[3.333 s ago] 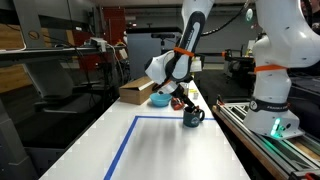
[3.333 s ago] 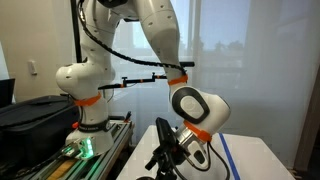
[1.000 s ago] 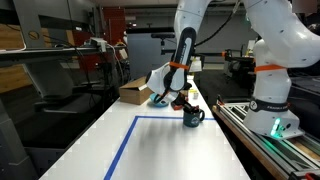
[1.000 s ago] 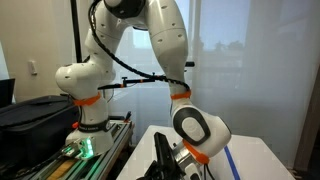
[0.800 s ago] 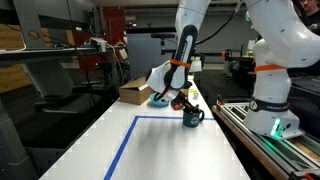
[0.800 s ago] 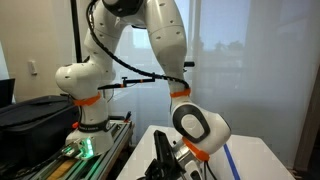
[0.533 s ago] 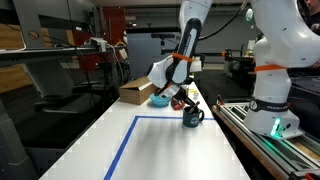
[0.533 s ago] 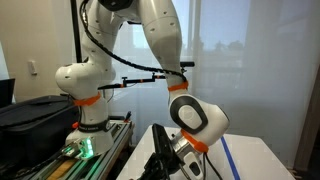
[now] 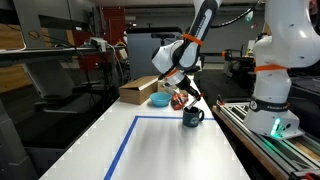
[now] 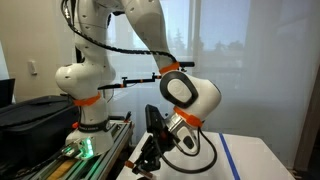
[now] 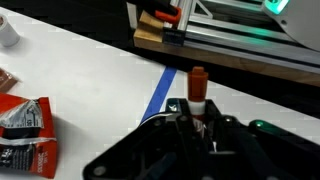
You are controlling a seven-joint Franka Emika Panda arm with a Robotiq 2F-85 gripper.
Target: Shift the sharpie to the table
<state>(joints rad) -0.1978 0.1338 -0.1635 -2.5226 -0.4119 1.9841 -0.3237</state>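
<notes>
The sharpie in my gripper should go past the mug, then down and outward onto the bare white tabletop [image 9: 143,160] beside the blue tape for release.
In the wrist view the sharpie [image 11: 197,86], a slim stick with a red-brown end, stands out from between the dark fingers of my gripper [image 11: 197,110], which is shut on it. Beneath lies the white table [image 11: 90,85] with a blue tape line [image 11: 160,92]. In both exterior views the gripper [image 9: 183,91] [image 10: 150,158] hangs in the air, above and slightly behind the dark mug [image 9: 191,117]. The sharpie can be made out in those views.
A blue bowl [image 9: 160,100], a cardboard box [image 9: 135,91] and a red packet [image 11: 22,125] lie at the table's far end. The metal-railed bench [image 9: 270,140] with the white robot base [image 10: 85,125] runs along one side.
The arm has dipped and risen again, lifting the gripper up just above the mug, with the sharpie's tip still at the mug's mouth. The gripper has shut.
</notes>
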